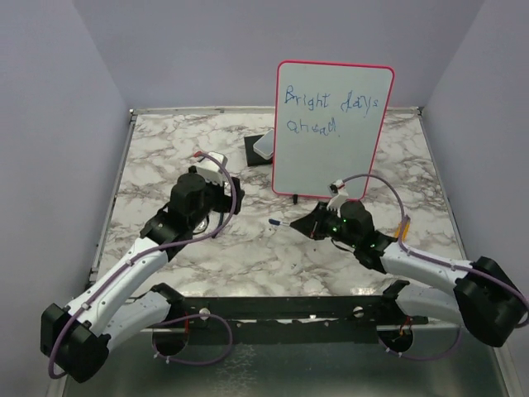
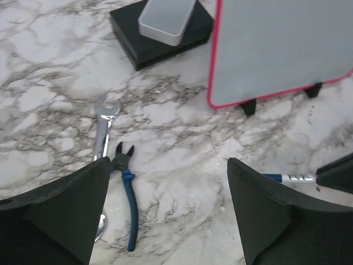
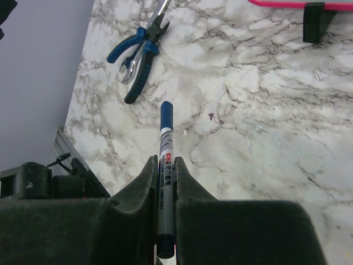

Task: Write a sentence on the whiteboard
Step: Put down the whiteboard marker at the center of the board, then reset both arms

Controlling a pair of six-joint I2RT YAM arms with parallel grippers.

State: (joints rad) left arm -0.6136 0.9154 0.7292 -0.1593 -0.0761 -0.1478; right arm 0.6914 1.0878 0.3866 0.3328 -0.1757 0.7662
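Note:
My right gripper shifts to its left in the top view next. It then lowers the marker (image 3: 165, 149) down onto the marble table clear of the pliers and releases it.
The whiteboard (image 1: 331, 124) stands upright at the back centre of the marble table, with a red-pink frame and black feet. The sentence (image 1: 326, 107) on it reads "Bright days ahead" in blue, in two lines. In front of the board, low over the table, my right gripper (image 1: 304, 223) is shut on a blue-capped marker (image 3: 165, 149), whose cap points left. The left wrist view shows the marker (image 2: 289, 178) at the right edge. My left gripper (image 2: 168, 182) hangs open left of the board, with nothing between its fingers (image 2: 66, 210). The whiteboard's (image 2: 276, 49) lower part looks blank there.
Blue-handled pliers (image 2: 128, 199) and a silver wrench (image 2: 105, 127) lie on the marble under my left gripper. A pale eraser block (image 1: 264, 146) rests on a black box (image 2: 160, 41) left of the board. Grey walls enclose the table.

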